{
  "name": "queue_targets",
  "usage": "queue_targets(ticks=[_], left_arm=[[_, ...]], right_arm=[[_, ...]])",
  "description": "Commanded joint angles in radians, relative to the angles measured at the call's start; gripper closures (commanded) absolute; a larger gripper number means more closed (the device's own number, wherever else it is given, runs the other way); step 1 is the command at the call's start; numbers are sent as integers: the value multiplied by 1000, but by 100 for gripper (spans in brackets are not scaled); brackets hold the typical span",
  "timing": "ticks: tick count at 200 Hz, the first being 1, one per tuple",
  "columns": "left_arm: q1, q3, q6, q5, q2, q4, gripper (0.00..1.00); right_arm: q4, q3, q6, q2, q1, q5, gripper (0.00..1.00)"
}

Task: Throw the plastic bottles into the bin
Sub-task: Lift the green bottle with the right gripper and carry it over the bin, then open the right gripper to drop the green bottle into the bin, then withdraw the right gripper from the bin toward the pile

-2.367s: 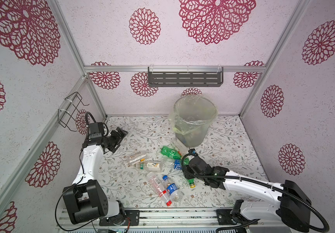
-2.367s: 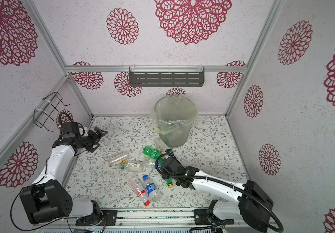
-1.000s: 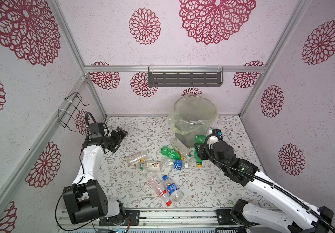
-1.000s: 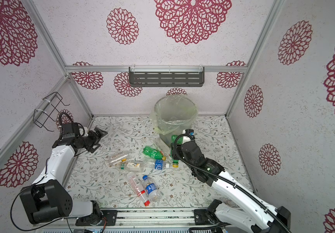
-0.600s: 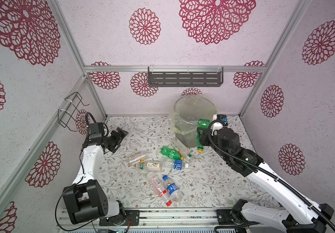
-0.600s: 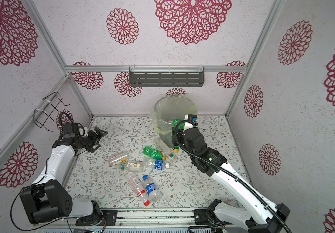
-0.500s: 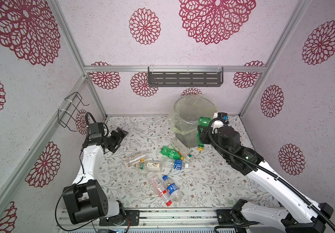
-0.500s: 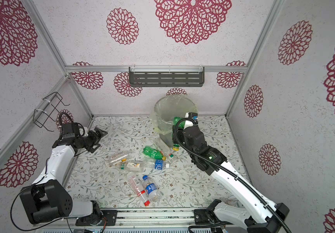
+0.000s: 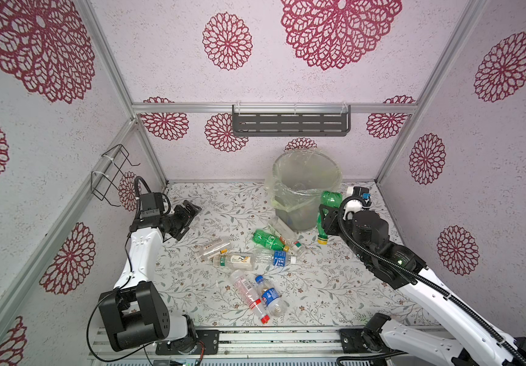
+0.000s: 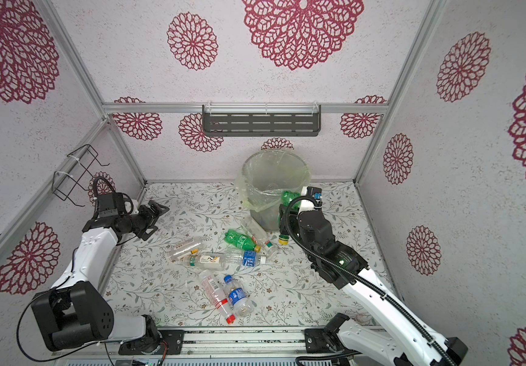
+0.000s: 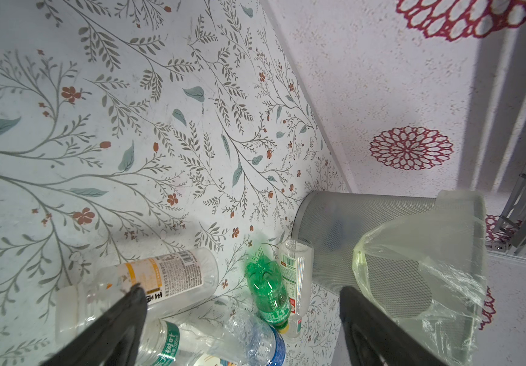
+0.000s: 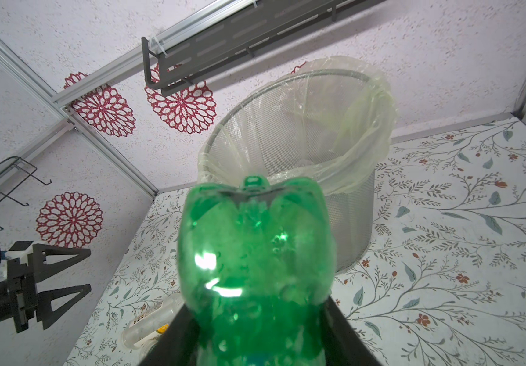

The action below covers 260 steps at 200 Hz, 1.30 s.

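Note:
Next, my right gripper will rise outward over the bin's opening (image 9: 304, 172) (image 12: 299, 131) and release the green bottle, since the opening lies outward, the bin's rim above the bottle's hanging yellow cap.
My right gripper (image 9: 325, 218) (image 10: 284, 218) (image 12: 255, 317) is shut on a green plastic bottle (image 9: 330, 199) (image 10: 287, 196) (image 12: 255, 247). It hangs yellow cap down, with its base up beside the right rim of the bin (image 9: 296, 215) (image 10: 263, 218) (image 12: 350, 221). Several more bottles lie on the floor in front of the bin: another green one (image 9: 266, 239) (image 11: 269, 294) and clear ones (image 9: 239, 260) (image 9: 269, 298). My left gripper (image 9: 190, 209) (image 10: 157, 209) (image 11: 241, 291) hovers open and empty at the far left, facing them.
A dark slotted shelf (image 9: 290, 124) hangs on the back wall above the bin. A black wire rack (image 9: 109, 174) sticks out of the left wall near my left arm. Walls enclose the floral floor on three sides.
My right gripper has carried the green bottle up from the floor and back, to the bin's right rim. The left arm has not moved.

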Motion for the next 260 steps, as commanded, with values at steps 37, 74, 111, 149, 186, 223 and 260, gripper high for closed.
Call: queue_targets(ticks=[37,74,111,149,186,223,260], left_arm=[[11,-3,8,11,8,9,3],[14,1,6,13,9,9,3],[31,-6,10,6,-9,7,3],[38,-7,5,10,-6,15,3],[40,-11,1,4,-1,18,3],[41,-14,-4,-16,-1,18,3],[39,-18,-8,-45,-2,13,3]], right_arm=[[-44,467,-144,316,-65,139,66],[-269,980,-171,718,-215,76,9],[-285,1128,-158,805,-227,0,1],[-41,733,-105,562,-227,-114,1],[47,422,-70,353,-227,-155,1],[76,207,-17,194,-228,-180,1],[68,76,12,107,-227,-201,1]])
